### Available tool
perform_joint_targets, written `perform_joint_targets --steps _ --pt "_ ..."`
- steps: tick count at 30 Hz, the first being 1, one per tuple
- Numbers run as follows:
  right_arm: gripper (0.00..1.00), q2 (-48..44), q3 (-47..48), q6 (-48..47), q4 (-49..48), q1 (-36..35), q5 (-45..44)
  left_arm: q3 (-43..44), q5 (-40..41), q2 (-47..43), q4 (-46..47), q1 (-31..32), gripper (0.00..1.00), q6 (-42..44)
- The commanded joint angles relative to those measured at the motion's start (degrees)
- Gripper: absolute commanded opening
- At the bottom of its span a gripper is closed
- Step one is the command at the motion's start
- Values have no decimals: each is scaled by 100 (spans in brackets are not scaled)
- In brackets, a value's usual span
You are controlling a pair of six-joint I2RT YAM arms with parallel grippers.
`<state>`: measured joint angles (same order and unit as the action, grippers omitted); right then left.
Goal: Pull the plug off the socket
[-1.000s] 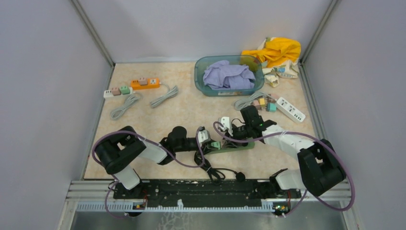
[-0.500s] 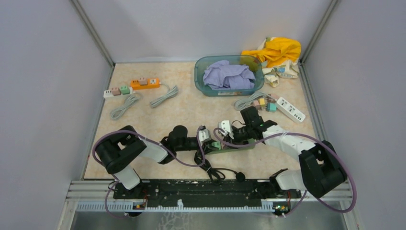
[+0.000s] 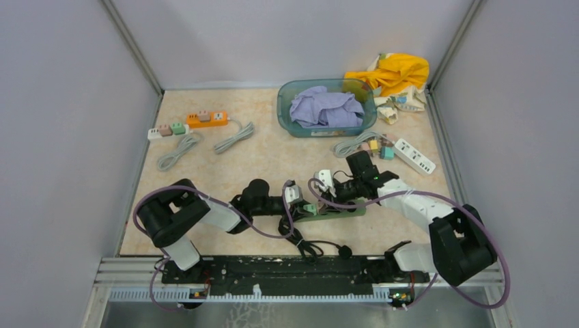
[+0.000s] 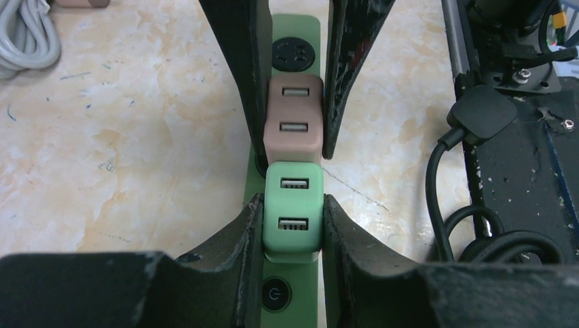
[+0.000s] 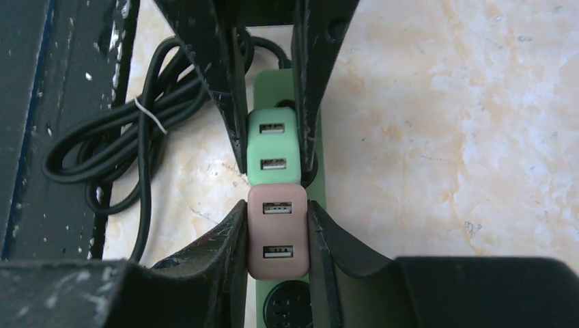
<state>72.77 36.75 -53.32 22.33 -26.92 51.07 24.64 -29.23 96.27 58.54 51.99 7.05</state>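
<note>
My right gripper should next pull the pink-brown plug up and then move outward to release it beside the loose plugs by the white strip, since unplugged ones lie there.
A green power strip, the socket (image 3: pixel 338 210), lies at the table's near middle. Two USB plugs sit on it side by side. My left gripper (image 4: pixel 293 205) is shut on the green plug (image 4: pixel 293 212), its fingers pressed against both sides, just beyond the strip's power button (image 4: pixel 276 294). My right gripper (image 5: pixel 276 212) comes from the opposite end and is shut on the pink-brown plug (image 5: pixel 276 232). The green plug (image 5: pixel 273 147) touches it. Both plugs still sit on the strip (image 5: pixel 318 195). In the top view the two wrists meet over the strip.
The strip's black cord (image 3: pixel 300 242) coils by the front rail. A teal basin (image 3: pixel 283 102) with purple cloth stands at the back. A yellow cloth (image 3: pixel 392 72) and a white strip (image 3: pixel 413 156) lie to the right. Orange (image 3: pixel 207 119) and white (image 3: pixel 157 132) strips lie far left.
The right wrist and the strip have shifted slightly to the right. Both grips are the same as before.
</note>
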Motion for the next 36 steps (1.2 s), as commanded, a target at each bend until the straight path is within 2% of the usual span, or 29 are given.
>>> perform_joint_targets --steps 1,4,9,16,28,36 --pt "0 -359 461 1173 -1228 -198 821 -105 184 351 -1091 -33 1 -106" --pt "0 -375 508 1132 -1186 110 714 -100 184 366 -1091 -33 1 -138" --pt "0 -521 466 160 -513 371 821 -89 150 379 -1091 -33 1 -141" --pt "0 -558 690 256 -294 422 1057 -111 177 291 -1113 -31 1 -173" --pt "0 -843 849 1336 -766 1587 1074 -113 214 214 -1032 -31 1 -443" --pt "0 -957 649 2493 -1807 2112 41 -156 243 100 -907 -31 1 -641"
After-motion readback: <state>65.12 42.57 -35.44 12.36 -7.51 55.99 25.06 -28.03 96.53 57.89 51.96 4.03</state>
